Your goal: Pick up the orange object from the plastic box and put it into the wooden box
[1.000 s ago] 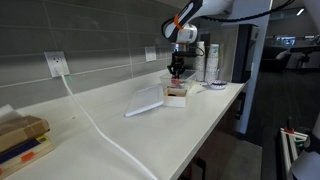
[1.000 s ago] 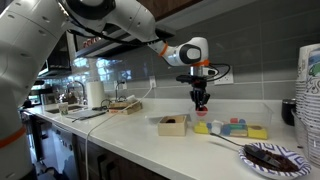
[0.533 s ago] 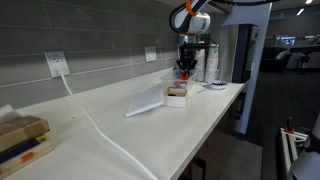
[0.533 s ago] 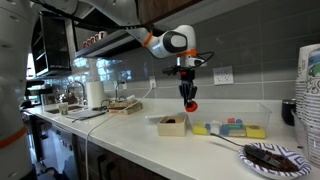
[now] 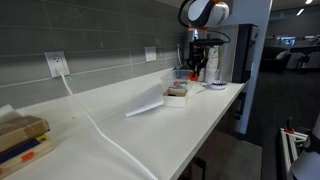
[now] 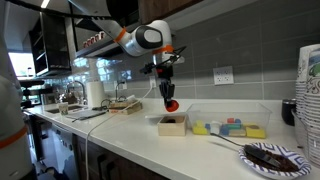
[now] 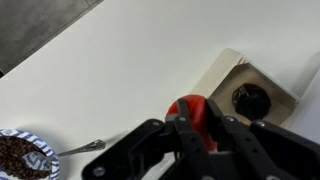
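Note:
My gripper still has the wooden box's opening (image 5: 177,92) (image 7: 247,91) off to the right in the wrist view, so it needs to move outward and down first to get the orange-red object inside.
My gripper (image 6: 170,98) is shut on the small orange-red object (image 6: 172,104) and holds it in the air just above the wooden box (image 6: 172,125). In the wrist view the orange object (image 7: 187,108) sits between my fingers (image 7: 198,128), with the wooden box (image 7: 228,80) to the right below; a dark round thing (image 7: 250,98) lies in it. The clear plastic box (image 6: 202,112) stands to the right of the wooden box and holds coloured blocks. In an exterior view my gripper (image 5: 196,68) hangs above the wooden box (image 5: 178,97).
A plate of dark food (image 6: 272,157) with a spoon sits near the counter's front edge and shows in the wrist view (image 7: 20,155). A flat clear sheet (image 5: 147,101) lies beside the wooden box. A white cable (image 5: 95,125) crosses the counter. Cardboard boxes (image 5: 20,140) stand at the far end.
My gripper has carried the orange object sideways from above the plastic box to above the wooden box, staying shut on it.

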